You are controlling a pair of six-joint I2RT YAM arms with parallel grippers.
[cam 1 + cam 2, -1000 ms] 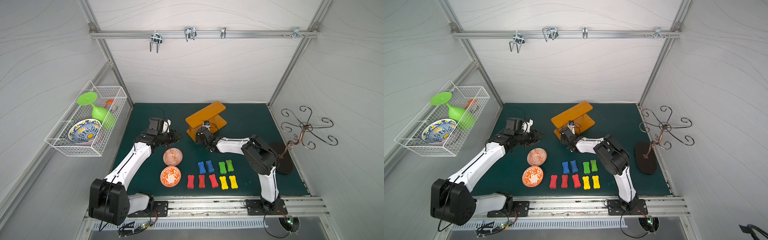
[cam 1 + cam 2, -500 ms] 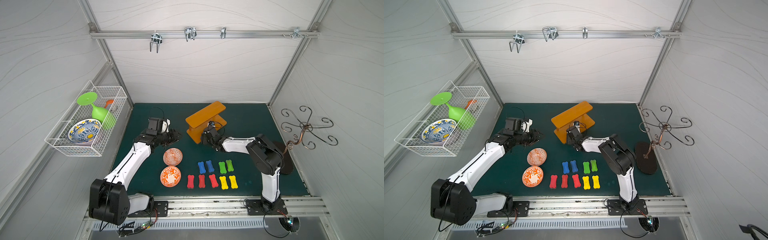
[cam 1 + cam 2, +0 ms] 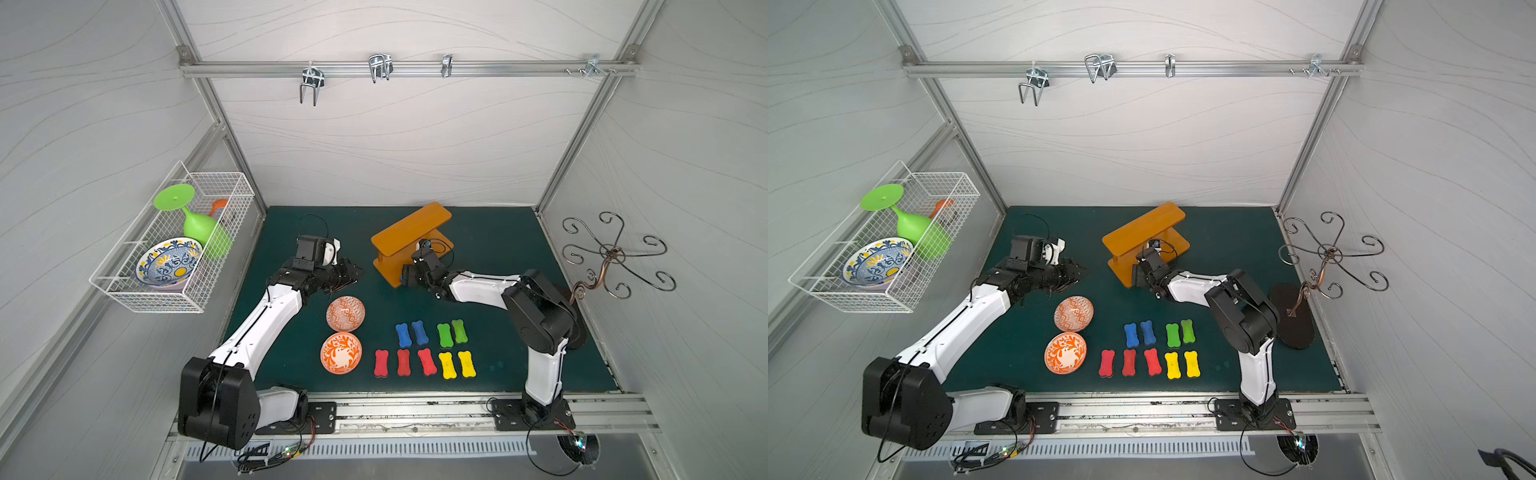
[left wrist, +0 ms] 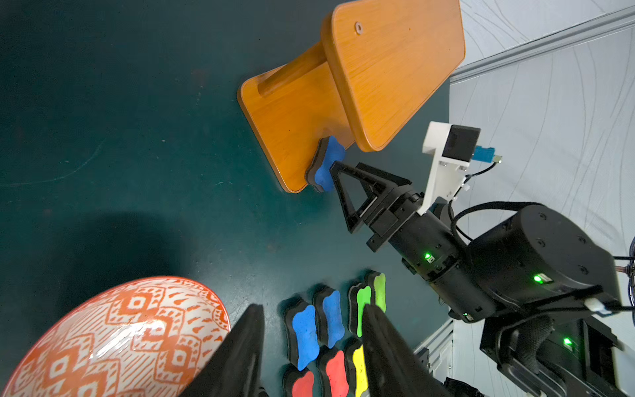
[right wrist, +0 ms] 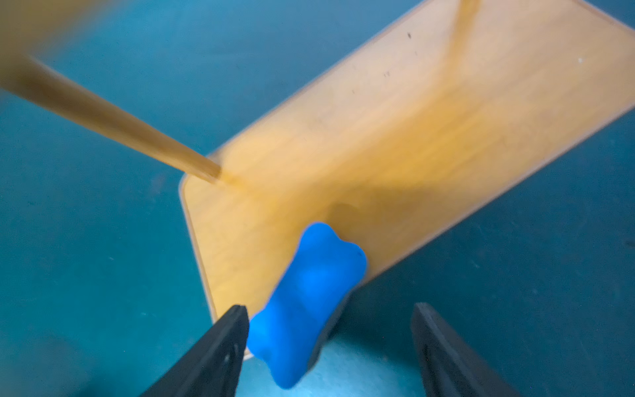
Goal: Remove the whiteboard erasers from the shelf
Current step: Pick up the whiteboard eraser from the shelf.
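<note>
The right gripper moves down around the blue eraser's middle (image 5: 302,307) next, shifting toward the shelf's near corner before it closes. The blue eraser lies close to only one finger.
The orange two-tier shelf (image 3: 409,232) (image 3: 1142,226) stands at the back of the green mat. One blue whiteboard eraser (image 4: 326,165) (image 5: 305,302) lies tilted at the edge of its lower board, with one end hanging over the mat. My right gripper (image 3: 409,276) (image 5: 330,309) is open around that end, and one of its fingers (image 5: 223,343) is right beside the eraser. My left gripper (image 3: 357,276) (image 4: 312,309) hovers open and empty to the left of the shelf. Several erasers lie in two rows on the mat: blue (image 3: 411,333), green (image 3: 451,332), red (image 3: 403,361) and yellow (image 3: 457,364).
Two orange patterned bowls (image 3: 345,313) (image 3: 340,353) sit left of the eraser rows. A white wire basket (image 3: 174,241) with a green glass and a blue bowl hangs on the left wall. A metal scroll stand (image 3: 611,253) rises at the right.
The right arm has shifted slightly to the right at the shelf's lower board and its jaws have widened. The left arm has stayed put.
</note>
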